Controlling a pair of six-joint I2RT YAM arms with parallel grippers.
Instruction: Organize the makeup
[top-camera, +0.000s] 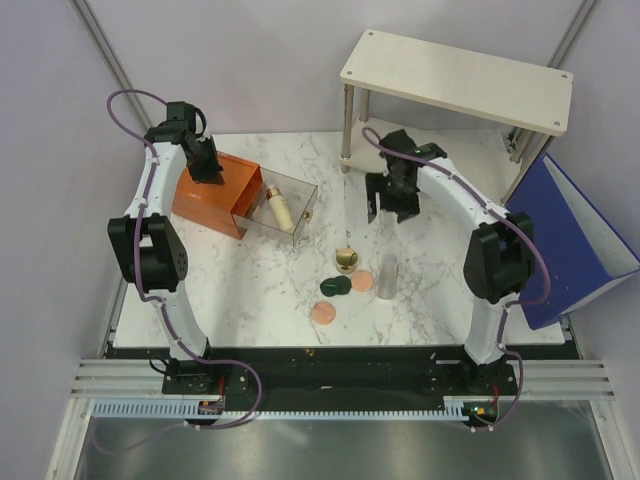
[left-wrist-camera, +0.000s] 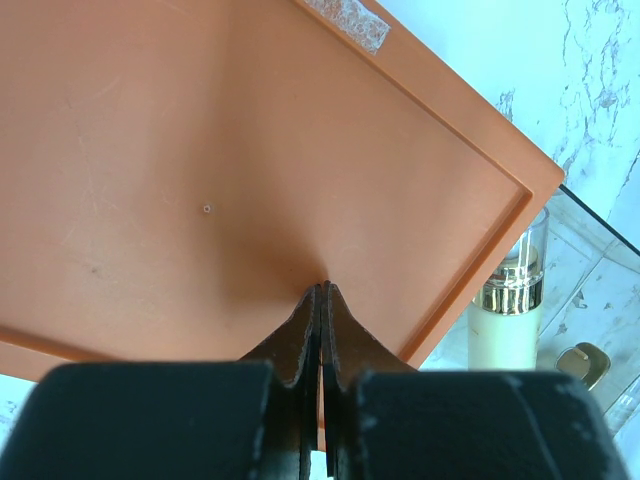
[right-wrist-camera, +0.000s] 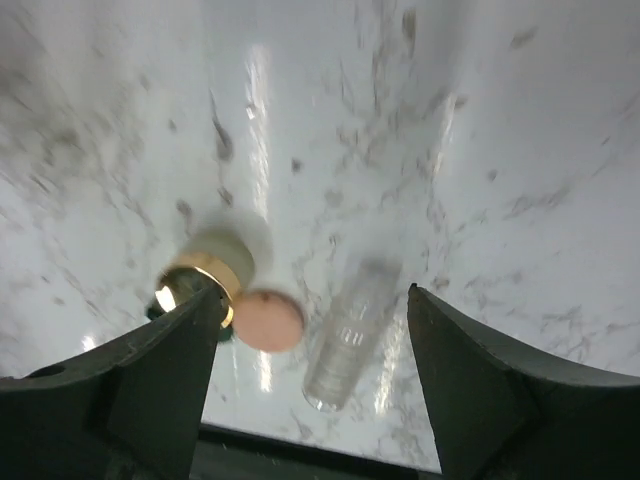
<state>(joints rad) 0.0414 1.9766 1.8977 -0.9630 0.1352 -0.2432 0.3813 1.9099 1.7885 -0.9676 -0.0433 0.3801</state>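
The clear tube (top-camera: 386, 277) (right-wrist-camera: 352, 335) still stands loose on the marble. My right gripper will next go down and come back toward the base, with its open fingers on both sides of the tube, to close.
The cream bottle with gold cap (top-camera: 278, 207) lies in a clear drawer (top-camera: 292, 221) pulled out of the orange-brown box (top-camera: 205, 197); it also shows in the left wrist view (left-wrist-camera: 508, 322). My left gripper (top-camera: 208, 170) is shut, its tips (left-wrist-camera: 322, 290) resting on the box's top (left-wrist-camera: 250, 150). On the marble stand the gold-lidded jar (top-camera: 347, 261), dark green compact (top-camera: 335, 287), two peach discs (top-camera: 361, 281) (top-camera: 324, 313) and the clear tube (top-camera: 386, 277). My right gripper (top-camera: 392, 205) is open and empty, hovering behind them. Its view (right-wrist-camera: 313, 293) shows the jar (right-wrist-camera: 205, 272), a disc (right-wrist-camera: 267, 320) and the tube (right-wrist-camera: 352, 335).
A small wooden shelf on metal legs (top-camera: 455, 80) stands at the back right. A blue bin (top-camera: 575, 240) leans off the table's right edge. A gold knob (left-wrist-camera: 580, 362) sits on the drawer's front wall.
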